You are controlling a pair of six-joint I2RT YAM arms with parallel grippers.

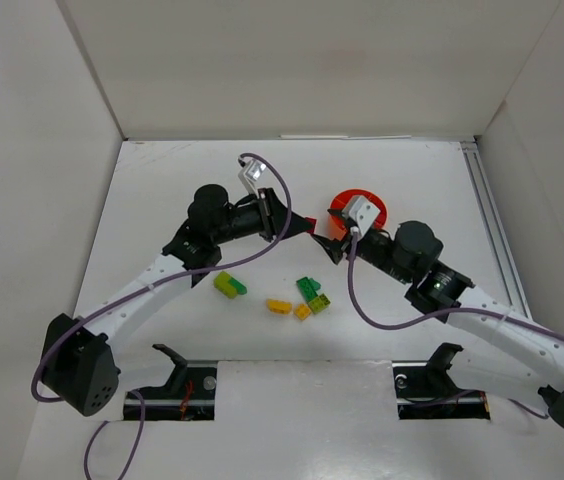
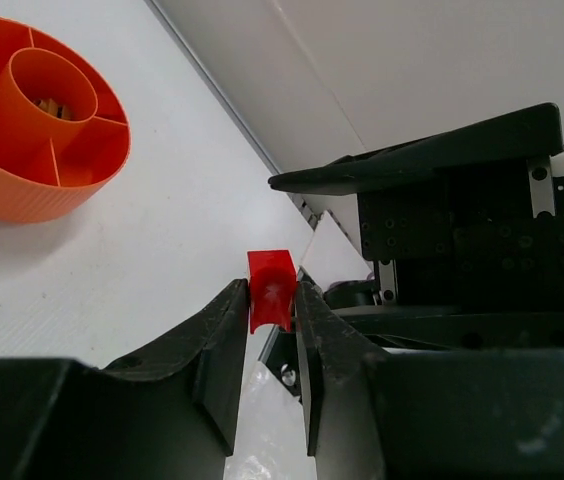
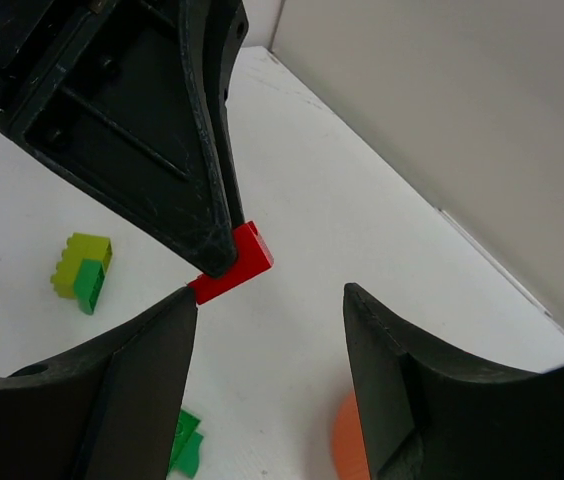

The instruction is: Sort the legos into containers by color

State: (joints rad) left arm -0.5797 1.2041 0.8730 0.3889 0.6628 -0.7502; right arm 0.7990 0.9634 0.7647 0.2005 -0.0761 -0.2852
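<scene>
The open fingers of my right gripper are empty, so it will next move down and back to the tabletop on the near side of the orange dish and close there on the red brick, once my left gripper has dropped it.
My left gripper (image 1: 307,225) is shut on a small red lego (image 2: 270,285), held above the table just left of the orange dish (image 1: 369,210). The red lego also shows in the right wrist view (image 3: 237,262), pinched at the tip of the left gripper's fingers (image 3: 177,170). My right gripper (image 3: 270,300) is open and empty, its jaws spread right by the red lego. The dish (image 2: 22,200) has compartments around a central cup that holds a small brownish piece (image 2: 52,103). The right wrist hides part of the dish in the top view.
Loose legos lie on the table in front of the grippers: a lime-and-green pair (image 1: 228,285), a yellow one (image 1: 278,306), a green one (image 1: 309,288), a lime one (image 1: 319,303) and another yellow one (image 1: 302,312). White walls enclose the table.
</scene>
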